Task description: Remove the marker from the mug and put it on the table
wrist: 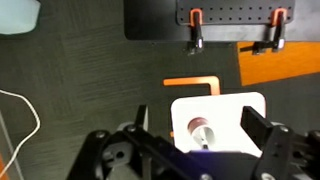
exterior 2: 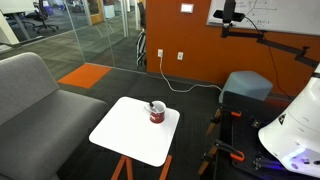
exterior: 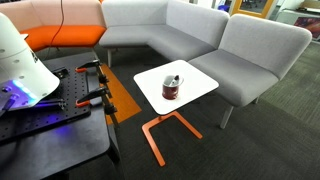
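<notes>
The open gripper moves down onto the marker's upper end (exterior 2: 151,104) (wrist: 206,146) next, far below, because that end sticks out past the mug's rim.
The dark red-brown mug (exterior: 172,90) stands upright near the middle of the white-topped table (exterior: 198,82) with the orange tube frame. It shows in both exterior views, again as the mug (exterior 2: 157,115) on the table (exterior 2: 125,132). The marker (exterior 2: 152,106) leans out of the mug's rim. In the wrist view the mug (wrist: 200,126) with the marker (wrist: 204,138) in it lies far below on the table (wrist: 240,108). My gripper (wrist: 198,121) is open and empty, high above, its fingers framing the mug. The exterior views show only my white arm body (exterior: 20,55).
A grey corner sofa (exterior: 200,35) wraps behind the table, with an orange seat (exterior: 60,38) beside it. The black workbench (exterior: 50,125) with orange clamps (exterior: 95,70) stands close to the table. A white cable (wrist: 20,110) lies on the carpet. A grey stool (exterior 2: 245,85) stands by the orange wall.
</notes>
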Controlling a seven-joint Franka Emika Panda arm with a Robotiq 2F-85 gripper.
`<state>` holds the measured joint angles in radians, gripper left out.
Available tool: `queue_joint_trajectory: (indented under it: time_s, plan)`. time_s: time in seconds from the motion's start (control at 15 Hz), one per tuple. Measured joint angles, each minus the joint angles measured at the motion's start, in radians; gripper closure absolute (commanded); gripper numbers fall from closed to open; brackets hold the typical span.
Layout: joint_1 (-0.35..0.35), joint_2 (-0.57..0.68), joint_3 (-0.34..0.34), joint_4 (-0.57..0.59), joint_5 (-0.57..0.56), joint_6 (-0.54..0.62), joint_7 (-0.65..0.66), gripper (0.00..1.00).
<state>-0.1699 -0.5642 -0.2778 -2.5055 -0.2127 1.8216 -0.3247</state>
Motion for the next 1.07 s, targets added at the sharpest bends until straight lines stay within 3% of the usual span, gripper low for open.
queue_joint_trajectory:
  time_s: [0.2, 0.4, 0.8, 1.0, 1.07]
  plan:
    - [0.052, 0.100, 0.008, -0.042, 0.105, 0.223, 0.041, 0.00]
    - [0.101, 0.293, 0.037, -0.055, 0.171, 0.439, 0.059, 0.00]
    - [0.114, 0.701, 0.134, 0.039, 0.239, 0.713, 0.150, 0.00]
    - [0.111, 0.872, 0.172, 0.126, 0.272, 0.738, 0.173, 0.00]
    - [0.108, 0.923, 0.184, 0.156, 0.284, 0.738, 0.174, 0.23]
